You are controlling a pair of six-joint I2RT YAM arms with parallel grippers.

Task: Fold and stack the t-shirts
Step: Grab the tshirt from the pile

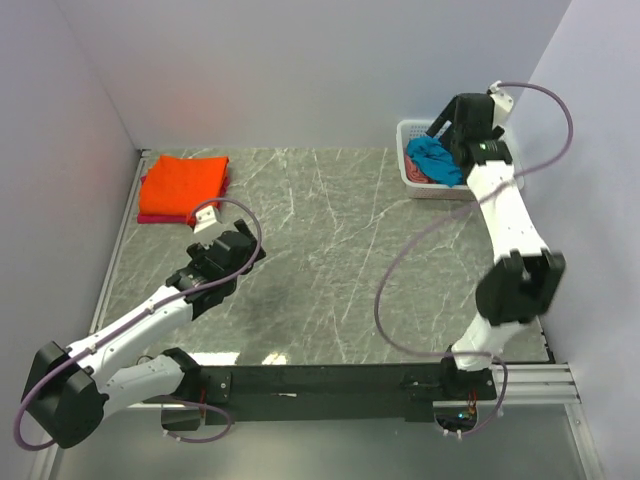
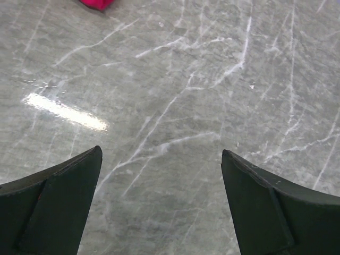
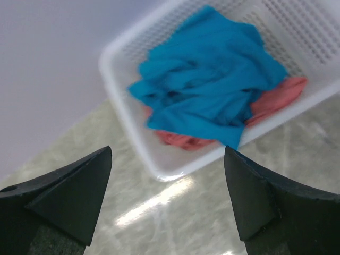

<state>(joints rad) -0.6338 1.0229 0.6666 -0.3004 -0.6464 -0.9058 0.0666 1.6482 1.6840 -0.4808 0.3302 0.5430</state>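
The right gripper moves down into the basket (image 1: 412,182) next and closes on the teal-blue t-shirt's middle folds, which lie below it, atop the salmon-pink t-shirt.
A crumpled teal-blue t-shirt (image 1: 432,158) lies in the white lattice basket (image 1: 412,182) at the back right, on top of a salmon-pink t-shirt (image 1: 417,176). In the right wrist view the teal shirt (image 3: 207,79) covers most of the pink one (image 3: 279,98). My right gripper (image 3: 167,159) is open and empty, above the basket's near corner. A folded orange t-shirt (image 1: 185,182) lies on a magenta t-shirt (image 1: 160,217) at the back left. My left gripper (image 2: 159,159) is open and empty over bare table, right of that stack; a magenta corner (image 2: 96,3) shows at the top of its view.
White walls close in the table at the back, left and right. The grey marbled tabletop (image 1: 330,260) stretches between the stack and the basket (image 3: 159,164). A purple cable (image 1: 400,270) loops off the right arm over the table.
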